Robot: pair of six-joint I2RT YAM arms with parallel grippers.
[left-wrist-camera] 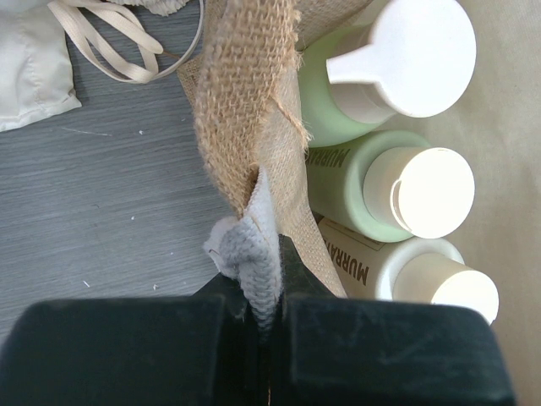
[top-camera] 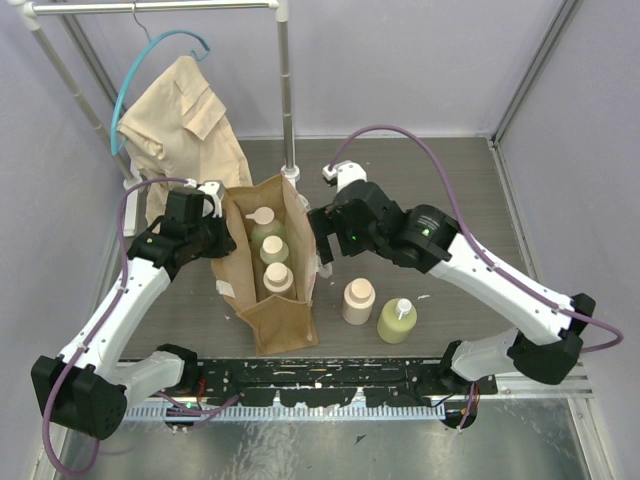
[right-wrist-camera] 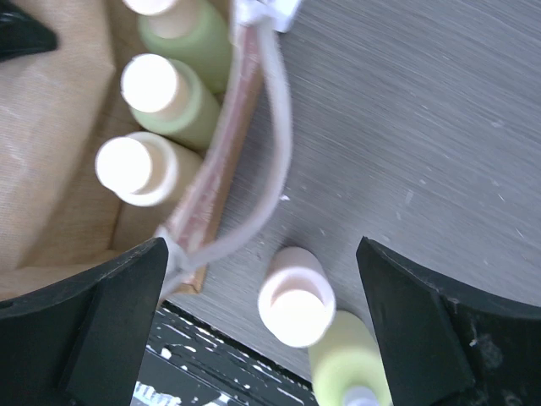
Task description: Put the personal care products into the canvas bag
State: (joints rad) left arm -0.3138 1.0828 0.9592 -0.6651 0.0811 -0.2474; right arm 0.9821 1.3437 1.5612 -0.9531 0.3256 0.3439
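Observation:
The beige bottle is standing outside the bag (top-camera: 285,320). My right gripper should next move down and back toward my base, with its open fingers on both sides of the beige bottle's upper body (top-camera: 358,303).
The canvas bag (top-camera: 285,320) stands open at the table's middle with three bottles upright in it: two green (top-camera: 262,222) (top-camera: 272,250) and one beige (top-camera: 278,277). My left gripper (top-camera: 212,238) is at the bag's left rim, shut on the bag's whitish strap handle (left-wrist-camera: 254,254). My right gripper (top-camera: 322,240) hangs over the bag's right rim, open and holding nothing. A beige bottle (top-camera: 358,300) and a green bottle (top-camera: 397,320) stand on the table right of the bag. In the right wrist view the beige bottle (right-wrist-camera: 296,298) lies below the spread fingers (right-wrist-camera: 93,313), beside the other strap (right-wrist-camera: 272,127).
A beige shirt (top-camera: 180,120) on a teal hanger hangs from a rack at the back left. The rack's pole (top-camera: 288,90) rises just behind the bag. A black rail (top-camera: 320,392) runs along the near edge. Grey walls close in the sides.

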